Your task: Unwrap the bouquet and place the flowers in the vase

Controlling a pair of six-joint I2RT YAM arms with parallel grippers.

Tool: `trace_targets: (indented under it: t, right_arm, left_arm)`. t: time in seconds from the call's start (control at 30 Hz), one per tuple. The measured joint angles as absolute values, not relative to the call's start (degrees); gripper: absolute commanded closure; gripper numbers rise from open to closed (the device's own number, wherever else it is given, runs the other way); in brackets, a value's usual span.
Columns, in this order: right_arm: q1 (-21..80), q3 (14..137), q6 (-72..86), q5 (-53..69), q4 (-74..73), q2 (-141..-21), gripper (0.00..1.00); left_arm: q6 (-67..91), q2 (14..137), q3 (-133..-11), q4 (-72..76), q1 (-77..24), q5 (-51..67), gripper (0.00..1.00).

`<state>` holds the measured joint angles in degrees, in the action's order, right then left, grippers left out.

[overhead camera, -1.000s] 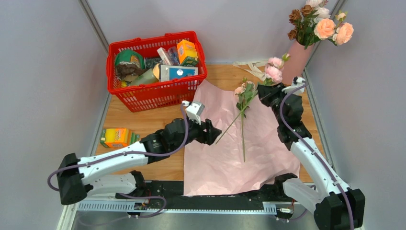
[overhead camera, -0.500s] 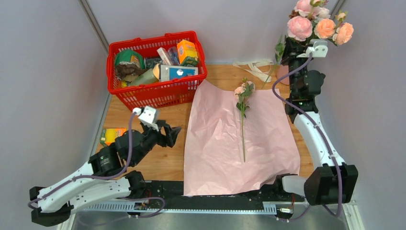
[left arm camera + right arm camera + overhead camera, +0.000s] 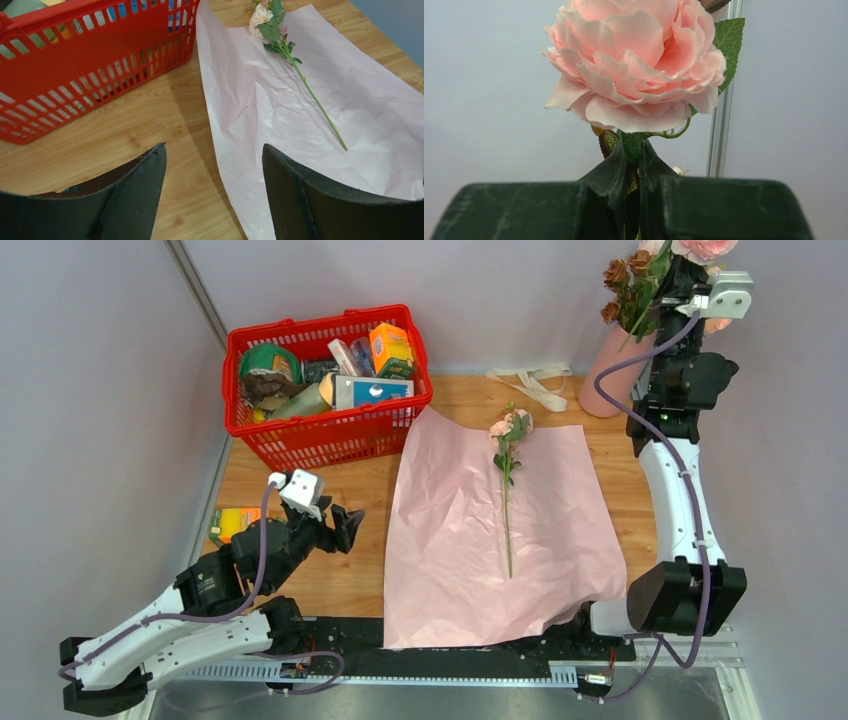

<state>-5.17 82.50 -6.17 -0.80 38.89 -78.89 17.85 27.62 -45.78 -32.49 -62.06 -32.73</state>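
My right gripper carries the big pink rose away from my base over the vase next, then down toward the vase's opening (image 3: 635, 332).
The bouquet is undone. Its pink paper (image 3: 470, 550) lies flat on the table, and one long-stemmed rose (image 3: 507, 490) lies on it. The salmon-pink vase (image 3: 610, 370) stands at the back right with brownish blooms and leaves (image 3: 625, 285) in it. High above and just right of the vase, my right gripper (image 3: 683, 268) is shut on the stem of a big pink rose (image 3: 639, 60), just under the bloom, seen in the right wrist view at the gripper (image 3: 635, 147). My left gripper (image 3: 345, 525) hangs open and empty over the wood left of the paper (image 3: 310, 95). In the left wrist view the left gripper (image 3: 214, 147) faces the lying rose (image 3: 300, 75).
A red basket (image 3: 300, 445) full of groceries stands at the back left, close ahead of my left gripper as the basket (image 3: 100, 60). An orange and green box (image 3: 232, 524) lies at the left edge. A cream ribbon (image 3: 535, 382) lies behind the paper. Grey walls close in on both sides.
My right arm has lifted the pink rose from over the paper up to above the vase. My left arm has drawn back to the near left, jaws still open.
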Motion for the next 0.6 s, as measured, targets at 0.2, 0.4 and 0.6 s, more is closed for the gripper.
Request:
trace_targets:
  t: [0.2, 0.4, 0.6]
  right_arm:
    - [-6.42, 87.13, -8.38, -0.51, 40.82, -84.20, 0.95]
    - [-8.19, 90.74, -9.17, -0.51, 41.17, -89.95, 0.95]
    - [-8.88, 93.69, -9.08, -0.51, 41.58, -93.45, 0.95]
  left_arm:
    - [17.87, 27.64, -45.78, -32.73, -62.06, -32.23, 0.22]
    - [17.78, 27.66, -45.78, -33.21, -62.06, -32.21, 0.22]
    - [17.72, 28.60, -45.78, -33.41, -62.06, -32.21, 0.22]
